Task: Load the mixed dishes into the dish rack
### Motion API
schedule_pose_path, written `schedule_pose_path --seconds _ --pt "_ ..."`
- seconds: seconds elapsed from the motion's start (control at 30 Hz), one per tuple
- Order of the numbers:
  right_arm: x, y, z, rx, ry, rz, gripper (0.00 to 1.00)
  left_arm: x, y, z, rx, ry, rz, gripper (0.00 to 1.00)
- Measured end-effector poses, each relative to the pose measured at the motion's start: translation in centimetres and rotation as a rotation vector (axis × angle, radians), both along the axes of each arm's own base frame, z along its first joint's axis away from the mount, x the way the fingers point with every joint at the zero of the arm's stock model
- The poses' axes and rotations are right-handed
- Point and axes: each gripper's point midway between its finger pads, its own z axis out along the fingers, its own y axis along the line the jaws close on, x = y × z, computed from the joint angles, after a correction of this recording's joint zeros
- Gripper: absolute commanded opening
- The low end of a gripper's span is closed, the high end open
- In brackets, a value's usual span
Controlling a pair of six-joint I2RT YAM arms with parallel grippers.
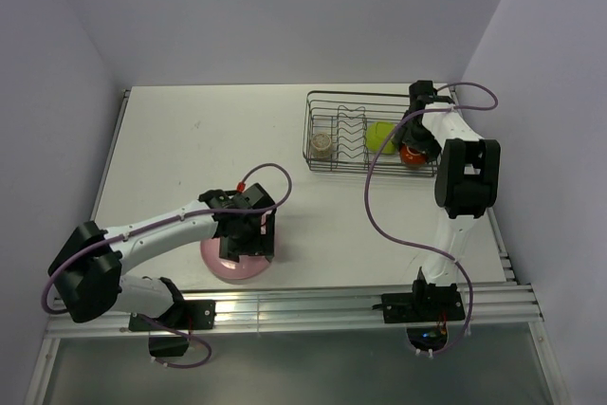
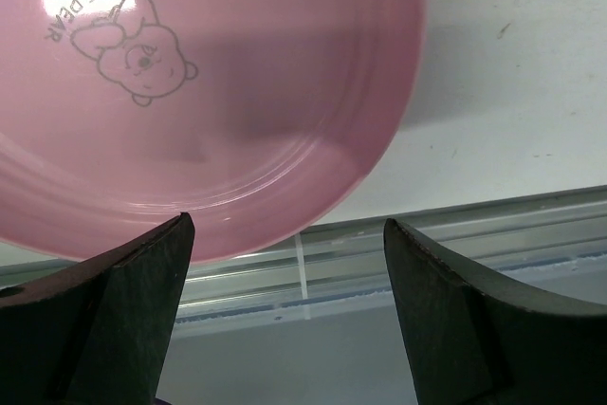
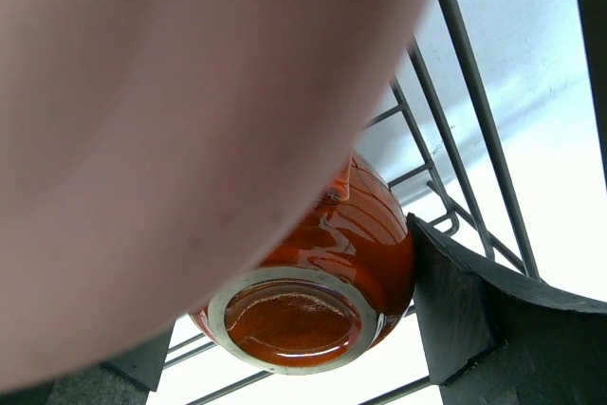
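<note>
I should next lower my left gripper, one finger on either side, and close, because the pink plate's near rim point(image 1: 254, 273) point(image 2: 289, 237) runs below it, already between its open fingers.
The big pink plate point(image 1: 220, 267) point(image 2: 209, 92) lies flat near the table's front edge. My left gripper point(image 1: 248, 239) point(image 2: 289, 234) hangs open just above its near rim, holding nothing. The black wire dish rack point(image 1: 370, 94) point(image 3: 474, 111) stands at the back right. In it are the speckled cup point(image 1: 322, 144), the yellow-green bowl point(image 1: 382, 137) and the dark red mug point(image 1: 413, 154) point(image 3: 303, 301), which stands upside down. My right gripper point(image 1: 414, 138) point(image 3: 285, 291) is open around the mug, with a gap at its left finger. A pink dish point(image 3: 161, 120) fills much of my right wrist view as a blur.
An aluminium rail point(image 1: 313, 305) runs along the table's front edge, right by the plate. Grey walls close in the table at the left, back and right. A purple cable point(image 1: 375, 206) loops from the right arm over the table beside the rack.
</note>
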Motion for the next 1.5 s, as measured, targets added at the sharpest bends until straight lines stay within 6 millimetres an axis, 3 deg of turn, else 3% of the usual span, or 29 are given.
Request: schedule_pose_path --seconds 0.23,1.2,1.5 --pt "0.0 0.1 0.1 -0.001 0.002 0.005 0.93 -0.5 0.0 -1.2 0.054 0.012 -0.029 0.88" --pt "-2.0 1.3 0.6 0.024 0.027 0.048 0.98 -1.0 -0.1 -1.7 0.054 0.006 -0.043 0.91" --pt "-2.3 1.3 3.3 0.018 -0.012 0.053 0.99 -1.5 0.6 -2.3 0.063 0.013 -0.043 0.89"
